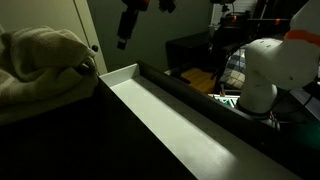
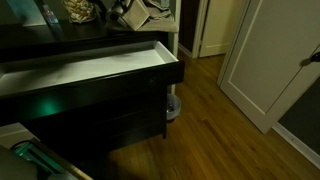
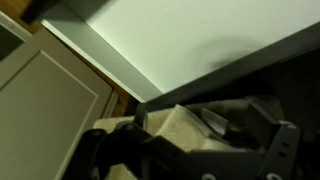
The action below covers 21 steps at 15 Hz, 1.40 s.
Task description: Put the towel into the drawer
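Observation:
My gripper moves outward from above the drawer (image 1: 165, 115) and onto the towel's thick upper fold (image 1: 52, 43) next, since the heap lies outward of it, atop the cabinet.
The towel (image 1: 40, 62) is a bulky cream heap on the cabinet top, at the left end of the open drawer (image 1: 165, 115). The drawer's long pale floor and thin white walls show in both exterior views, with its dark front (image 2: 95, 85) pulled out from the cabinet. Nothing lies in the part of the drawer I can see. My gripper (image 1: 124, 38) hangs above the drawer's far end, to the right of the towel, not touching it. In the wrist view the gripper (image 3: 195, 128) is open, and cream towel (image 3: 172, 125) shows between its dark fingers, below them. The drawer's floor (image 3: 190, 40) lies beyond.
The robot's white base (image 1: 272, 70) stands to the right of the drawer. A white door (image 2: 262, 60) and wooden floor (image 2: 230, 125) lie beyond the cabinet's end. A vase of beige shells and a small bottle sit on the cabinet top. A green-lit object (image 2: 30, 158) is at the bottom left.

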Available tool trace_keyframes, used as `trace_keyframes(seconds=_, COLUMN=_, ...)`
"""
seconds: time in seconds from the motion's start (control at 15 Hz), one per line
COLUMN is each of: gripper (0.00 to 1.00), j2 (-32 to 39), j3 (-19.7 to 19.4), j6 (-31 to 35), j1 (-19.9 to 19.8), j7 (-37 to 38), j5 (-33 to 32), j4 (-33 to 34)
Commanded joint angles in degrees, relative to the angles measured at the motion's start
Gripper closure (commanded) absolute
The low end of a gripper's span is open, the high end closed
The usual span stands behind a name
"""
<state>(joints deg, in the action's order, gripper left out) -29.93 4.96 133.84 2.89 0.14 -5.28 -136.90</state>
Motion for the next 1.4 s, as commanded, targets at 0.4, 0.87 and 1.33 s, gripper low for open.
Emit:
trace_keyframes(seconds=0.4, gripper=0.0, j2=5.23, j3=3.02, j6=10.47, j1=3.43, j7=-0.82, j5=-0.22, j4=2.67)
trace_keyframes(seconds=0.87, gripper=0.0, j2=12.09, j3=7.72, j6=17.53, j1=-1.08, j7=5.75, j5=-8.52, j4=7.95)
trace_keyframes(seconds=1.33, gripper=0.0, j2=22.42, j3=12.19, j6=16.71, j1=-6.86, j7=22.61, j5=-27.98, j4=16.16)
